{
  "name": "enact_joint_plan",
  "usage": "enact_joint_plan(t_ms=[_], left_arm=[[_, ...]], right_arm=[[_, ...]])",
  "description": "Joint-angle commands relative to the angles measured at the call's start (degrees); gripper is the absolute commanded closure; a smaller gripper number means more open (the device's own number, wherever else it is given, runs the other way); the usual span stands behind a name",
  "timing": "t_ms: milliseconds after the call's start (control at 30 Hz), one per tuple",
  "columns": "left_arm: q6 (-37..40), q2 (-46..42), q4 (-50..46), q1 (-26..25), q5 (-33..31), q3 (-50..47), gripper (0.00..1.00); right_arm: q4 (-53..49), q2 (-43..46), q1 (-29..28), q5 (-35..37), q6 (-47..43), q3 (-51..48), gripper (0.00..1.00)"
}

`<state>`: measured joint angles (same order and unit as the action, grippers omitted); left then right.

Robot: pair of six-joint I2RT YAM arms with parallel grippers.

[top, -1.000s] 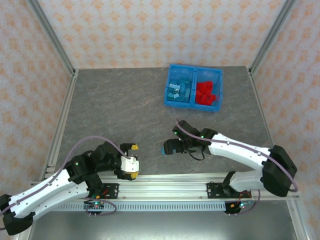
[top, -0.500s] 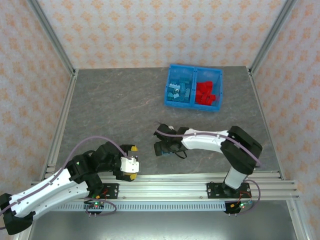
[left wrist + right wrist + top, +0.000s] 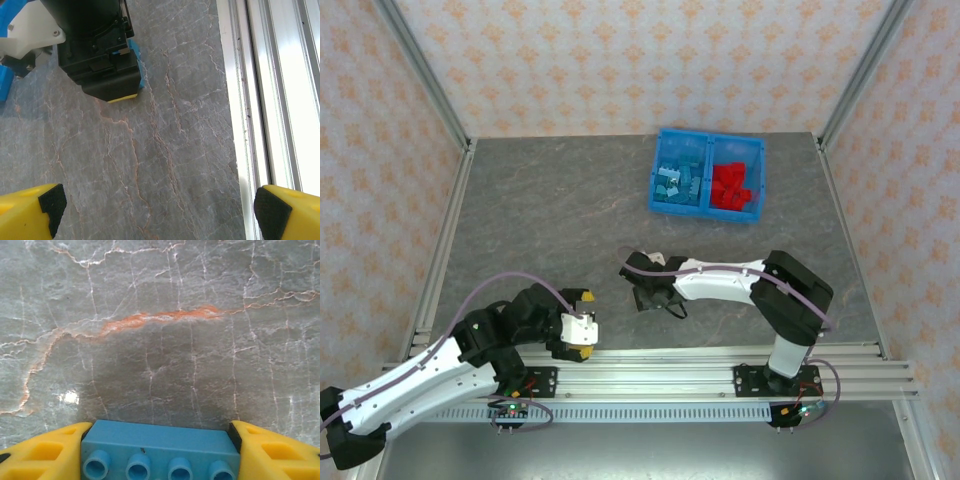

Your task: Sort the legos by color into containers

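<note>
I need to lift my right gripper next, carry the light blue lego outward over the bin half with blue legos and release it there, because its color matches.
A light blue lego (image 3: 156,441) sits between the yellow fingers of my right gripper (image 3: 160,456), and both pads press against its ends. From above, the right gripper (image 3: 644,294) is low over the table's near middle. The left wrist view shows that gripper's black body with the blue lego (image 3: 137,67) peeking out beside it. My left gripper (image 3: 586,322) stands open near the front rail, its fingertips (image 3: 46,209) wide apart over bare table. The containers are two halves of a blue bin (image 3: 708,141): blue legos (image 3: 677,183) on the left, red legos (image 3: 732,186) on the right.
A metal rail (image 3: 700,358) runs along the table's near edge, seen close on the right of the left wrist view as a rail (image 3: 260,100). Frame posts and patterned walls enclose the grey marble table (image 3: 550,210).
My right arm swung left over the blue lego and its jaws closed onto it. The left arm has stayed still and open.
</note>
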<state>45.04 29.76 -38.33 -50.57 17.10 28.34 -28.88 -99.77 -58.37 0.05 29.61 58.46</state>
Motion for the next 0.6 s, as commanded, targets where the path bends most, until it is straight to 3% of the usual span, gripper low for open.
enact_joint_plan(t_ms=[0,233,400,567], left_arm=[[-2.1,-2.4,2.5,0.4,-1.7,0.7,0.00],[-11.6,-9.3,11.4,0.7,-5.5,-0.6,0.00],[-15.1,-14.5,15.5,1.1,-8.8,-2.3,0.00],[-17.7,-17.4,18.5,1.0,-13.0,-2.8,0.00]], right_arm=[[-0.8,4.8,-0.5,3.6,1.5,0.5,0.49],[-0.6,12.4,2.5,12.5,-1.9,4.8,0.49],[1.8,11.5,10.8,15.5,-7.9,11.4,0.49],[5.1,3.8,21.5,13.8,-11.7,21.4,0.50]])
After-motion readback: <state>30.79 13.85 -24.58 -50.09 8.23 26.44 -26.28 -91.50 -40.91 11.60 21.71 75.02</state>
